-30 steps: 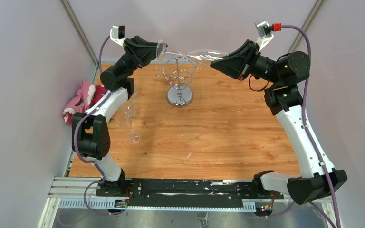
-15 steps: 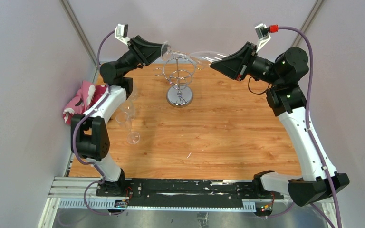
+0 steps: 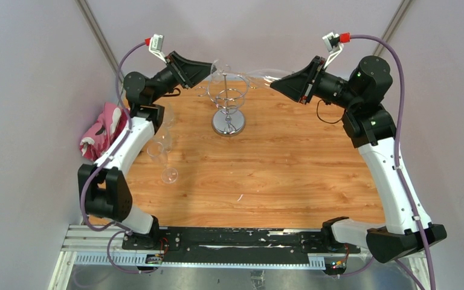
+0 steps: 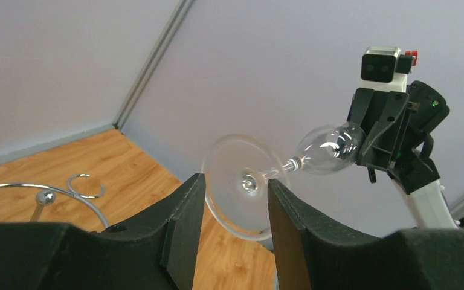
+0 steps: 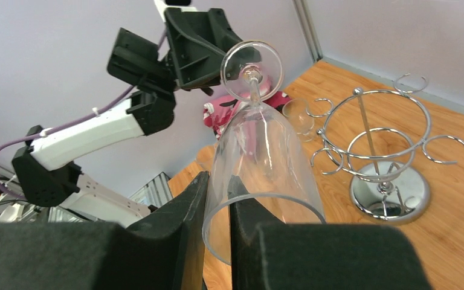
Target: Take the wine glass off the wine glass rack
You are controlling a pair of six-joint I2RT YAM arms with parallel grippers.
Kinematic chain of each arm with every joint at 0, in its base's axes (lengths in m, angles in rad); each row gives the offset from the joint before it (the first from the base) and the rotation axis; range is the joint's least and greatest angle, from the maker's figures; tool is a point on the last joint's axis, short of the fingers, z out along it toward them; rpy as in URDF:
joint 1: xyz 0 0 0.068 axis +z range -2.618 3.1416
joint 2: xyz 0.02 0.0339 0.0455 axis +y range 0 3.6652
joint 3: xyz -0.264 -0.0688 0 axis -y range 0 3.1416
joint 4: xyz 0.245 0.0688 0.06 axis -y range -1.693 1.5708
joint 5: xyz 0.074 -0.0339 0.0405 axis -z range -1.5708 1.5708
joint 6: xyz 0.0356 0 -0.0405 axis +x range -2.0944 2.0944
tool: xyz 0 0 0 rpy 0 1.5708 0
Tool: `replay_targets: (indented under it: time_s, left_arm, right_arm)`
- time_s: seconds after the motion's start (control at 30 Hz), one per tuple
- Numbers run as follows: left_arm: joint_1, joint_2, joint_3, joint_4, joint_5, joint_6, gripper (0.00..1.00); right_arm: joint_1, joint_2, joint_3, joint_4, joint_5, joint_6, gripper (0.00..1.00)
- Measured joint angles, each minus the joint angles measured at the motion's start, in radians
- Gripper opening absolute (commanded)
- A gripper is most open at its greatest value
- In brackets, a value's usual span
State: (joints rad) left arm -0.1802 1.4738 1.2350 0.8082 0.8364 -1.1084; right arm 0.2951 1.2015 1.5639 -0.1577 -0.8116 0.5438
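Observation:
The tabletop beside the rack is bare below my right gripper, so next I will tip the level glass foot-down with that gripper, lower it onto the tabletop there and let go of the glass's rim.
The clear wine glass (image 3: 258,73) lies level in the air above the chrome wine glass rack (image 3: 228,96), free of its rings. My right gripper (image 3: 273,81) is shut on the bowl's rim, one finger inside and one outside the wall (image 5: 260,151). My left gripper (image 3: 210,66) is open, and the glass's round foot (image 4: 244,181) floats just beyond its fingertips (image 4: 193,193), not pinched. The rack (image 5: 377,151) stands on the wooden table with its rings empty; one ring (image 4: 36,196) also shows in the left wrist view.
Two more clear glasses (image 3: 160,142) sit on the table's left side beside the left arm. A pink patterned cloth (image 3: 103,127) lies at the left edge. Grey walls close in the back and both sides.
The left gripper has come down a little, still close by the glass's foot. The right arm has brought the glass a little lower above the rack.

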Motion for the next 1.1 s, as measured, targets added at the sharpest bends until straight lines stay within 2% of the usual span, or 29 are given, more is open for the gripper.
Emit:
replay_targets:
  time_s: [0.13,0.33,0.73,0.83,0.97,1.1]
  left_arm:
    - [-0.009,-0.082,-0.015,-0.127,-0.033,0.1,0.44]
    - [-0.029,-0.136,-0.015,-0.288,-0.064,0.224,0.47]
    - [-0.045,-0.222,0.039,-0.583,-0.167,0.425,0.46]
    - [-0.065,-0.239,0.111,-0.759,-0.269,0.519,0.45]
    - [-0.178,-0.237,0.291,-1.032,-0.49,0.674,0.42]
    - [-0.241,-0.239,0.39,-1.193,-0.671,0.759,0.39]
  right_arm:
    - [0.004,-0.023,0.014,-0.069,0.04,-0.043,0.0]
    - [0.016,-0.036,0.054,-0.175,0.088,-0.11,0.0]
    - [0.019,-0.001,0.097,-0.421,0.331,-0.256,0.0]
    - [0.019,0.029,0.155,-0.481,0.395,-0.29,0.0]
    - [0.019,0.105,0.26,-0.571,0.507,-0.35,0.0]
    - [0.019,0.214,0.362,-0.656,0.616,-0.407,0.0]
